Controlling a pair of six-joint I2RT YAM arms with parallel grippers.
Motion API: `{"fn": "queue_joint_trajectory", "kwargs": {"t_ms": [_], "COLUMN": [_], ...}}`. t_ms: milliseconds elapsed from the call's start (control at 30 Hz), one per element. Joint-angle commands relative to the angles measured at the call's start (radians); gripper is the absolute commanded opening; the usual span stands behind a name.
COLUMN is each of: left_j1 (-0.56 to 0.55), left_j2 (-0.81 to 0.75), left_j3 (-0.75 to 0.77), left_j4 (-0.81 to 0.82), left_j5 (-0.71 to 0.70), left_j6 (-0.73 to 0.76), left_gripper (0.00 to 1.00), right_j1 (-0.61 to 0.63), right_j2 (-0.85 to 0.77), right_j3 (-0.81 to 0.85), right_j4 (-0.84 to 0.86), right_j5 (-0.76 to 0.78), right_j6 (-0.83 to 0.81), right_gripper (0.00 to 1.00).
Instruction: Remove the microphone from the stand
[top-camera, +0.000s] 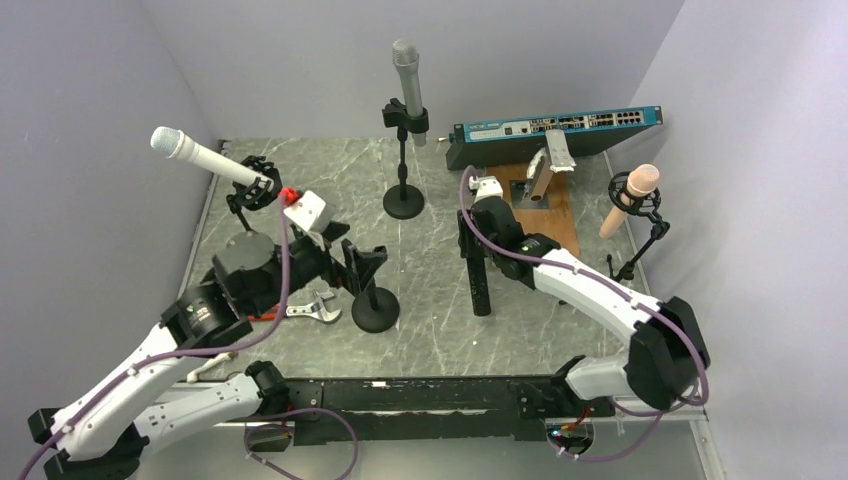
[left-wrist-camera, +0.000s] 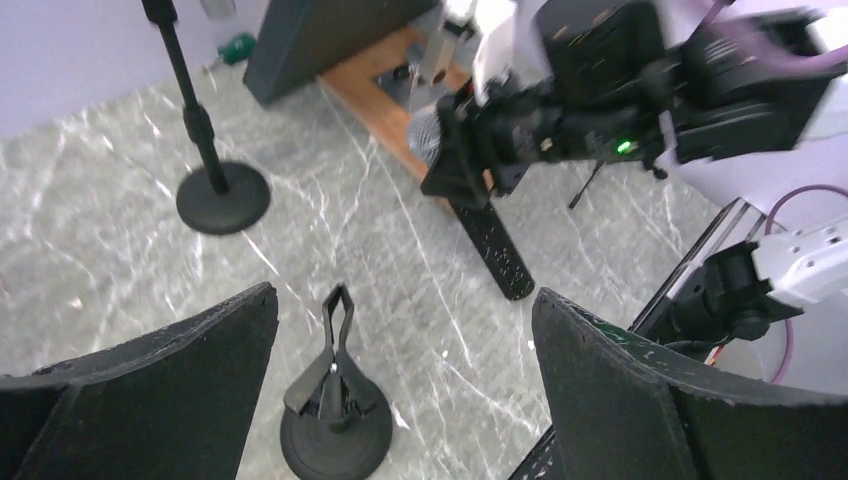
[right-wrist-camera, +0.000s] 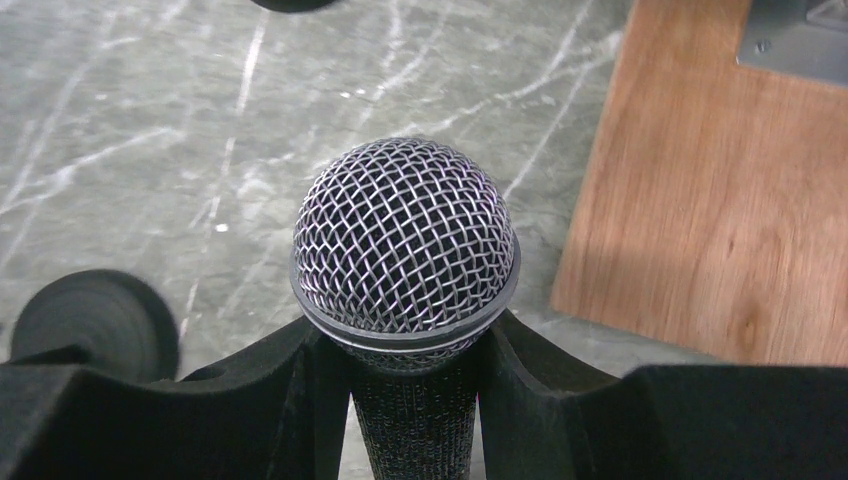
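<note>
My right gripper lowers the black microphone onto the bare tabletop (top-camera: 492, 271) (right-wrist-camera: 543, 225) beside the wooden board next and releases it there, since it is already clear of its stand.
A black microphone (top-camera: 480, 280) with a silver mesh head (right-wrist-camera: 405, 235) is clear of its stand. My right gripper (right-wrist-camera: 412, 390) is shut on its body just below the head, and its lower end (left-wrist-camera: 510, 275) points down close to the table. The empty black stand (top-camera: 374, 305) with its open clip (left-wrist-camera: 337, 325) stands to the left of it. My left gripper (left-wrist-camera: 405, 310) is open and empty above that stand, fingers (left-wrist-camera: 190, 370) wide apart. It also shows in the top view (top-camera: 345, 250).
Three other microphones sit on stands: a grey one (top-camera: 406, 75) at the back, a white one (top-camera: 195, 152) on the left, a pink one (top-camera: 630, 195) on the right. A network switch (top-camera: 555, 125), a wooden board (top-camera: 555, 215) and a wrench (top-camera: 315, 310) lie around.
</note>
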Motion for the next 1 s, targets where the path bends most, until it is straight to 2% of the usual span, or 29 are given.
{"fn": "queue_joint_trajectory", "kwargs": {"t_ms": [0, 133, 200, 333, 500, 667, 833, 967], "left_j1": [-0.003, -0.004, -0.004, 0.003, 0.059, 0.096, 0.095, 0.094], "left_j2": [0.090, 0.203, 0.233, 0.190, 0.044, -0.051, -0.088, -0.085], "left_j3": [0.203, 0.425, 0.462, 0.346, 0.149, 0.043, 0.004, -0.005], "left_j4": [-0.122, -0.172, -0.156, -0.026, 0.092, 0.176, 0.208, 0.218], "left_j5": [0.004, -0.100, -0.181, -0.308, -0.306, -0.287, -0.268, -0.260], "left_j6": [0.092, 0.177, 0.217, 0.306, 0.306, 0.294, 0.283, 0.284], "left_gripper": [0.99, 0.99, 0.99, 0.99, 0.99, 0.99, 0.98, 0.97], "right_j1": [-0.033, -0.080, -0.099, -0.111, -0.113, -0.114, -0.118, -0.126], "right_j2": [0.098, 0.230, 0.298, 0.457, 0.603, 0.641, 0.656, 0.666], "right_j3": [0.106, 0.212, 0.259, 0.375, 0.483, 0.442, 0.407, 0.390], "right_j4": [-0.069, -0.137, -0.156, -0.200, -0.248, -0.178, -0.087, -0.047], "right_j5": [0.081, 0.136, 0.155, 0.190, 0.243, 0.314, 0.320, 0.295], "right_j6": [0.096, 0.177, 0.200, 0.203, 0.189, 0.148, 0.104, 0.089], "right_gripper": [0.00, 0.00, 0.00, 0.00, 0.00, 0.00, 0.11, 0.26]}}
